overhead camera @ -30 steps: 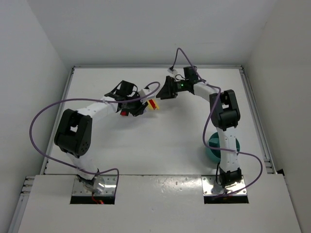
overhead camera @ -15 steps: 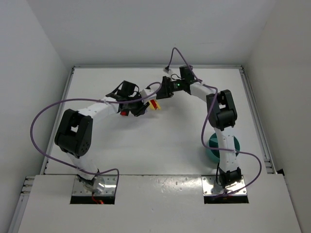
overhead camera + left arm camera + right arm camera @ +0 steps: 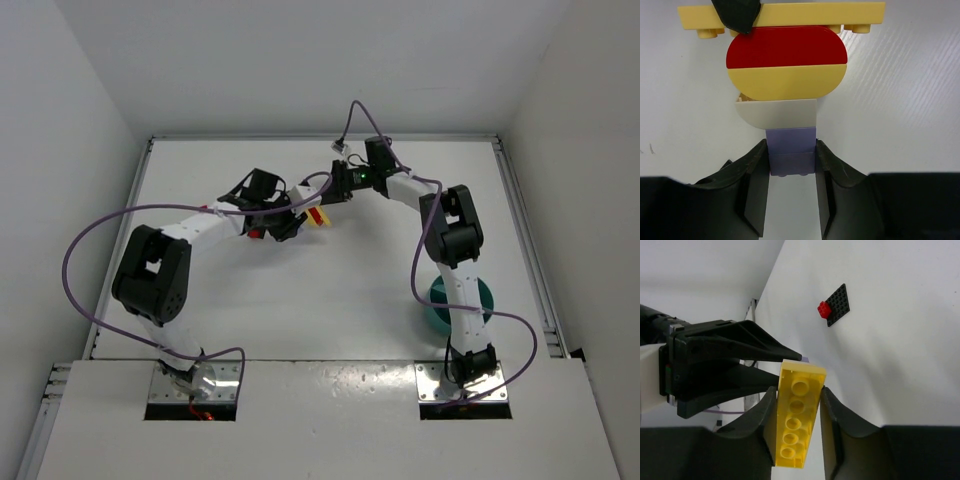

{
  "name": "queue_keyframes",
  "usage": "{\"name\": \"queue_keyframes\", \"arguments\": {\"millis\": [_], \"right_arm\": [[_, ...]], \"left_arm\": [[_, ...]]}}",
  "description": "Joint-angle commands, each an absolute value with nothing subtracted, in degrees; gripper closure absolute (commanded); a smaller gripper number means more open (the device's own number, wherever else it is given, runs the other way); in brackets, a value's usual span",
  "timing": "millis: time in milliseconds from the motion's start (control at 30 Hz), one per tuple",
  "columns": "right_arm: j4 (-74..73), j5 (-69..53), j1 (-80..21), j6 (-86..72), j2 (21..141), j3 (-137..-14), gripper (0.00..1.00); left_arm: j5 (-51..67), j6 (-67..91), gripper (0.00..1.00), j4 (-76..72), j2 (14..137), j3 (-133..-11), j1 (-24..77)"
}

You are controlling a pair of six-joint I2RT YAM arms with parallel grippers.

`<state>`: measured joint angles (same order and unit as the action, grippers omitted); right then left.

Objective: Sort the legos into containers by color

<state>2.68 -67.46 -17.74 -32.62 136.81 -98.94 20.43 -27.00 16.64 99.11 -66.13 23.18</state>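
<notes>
Next I should pull my left gripper left in the top view against the clamped yellow plate and release there, since tabletop by the red brick lies that way.
My left gripper is shut on a lavender brick, the bottom of a joined stack of legos held above the table. Beyond it come a white piece, a rounded yellow piece, a rounded red piece and a long yellow plate. My right gripper has its jaws pressed on both long sides of that yellow plate. In the top view the two grippers meet at the stack at the table's far middle. The teal bowl is near the right arm's base, mostly hidden by the arm.
A small red brick sits on a black studded plate lying on the table beyond the grippers. In the top view that red brick shows under the left forearm. White walls close the table at the back and sides.
My right gripper has moved left to the stack and its jaws have closed in from wide open onto the yellow plate. The left arm has stayed still with the stack.
</notes>
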Motion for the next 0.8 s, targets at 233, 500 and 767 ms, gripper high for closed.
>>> {"name": "queue_keyframes", "arguments": {"millis": [233,500,767], "right_arm": [[7.73,-70.4,-16.53,-33.4,134.13,-96.69,1.0],[5.02,-69.26,-14.68,-30.23,131.75,-94.83,1.0],[-1.58,-67.32,-12.92,-22.34,129.38,-94.83,1.0]], "left_arm": [[20.92,-26.2,0.89,13.8,94.05,-61.61,23.73],[20.39,-24.43,0.9,13.8,92.37,-59.5,20.05],[20.39,-22.77,0.9,13.8,91.32,-58.97,17.58]]}}
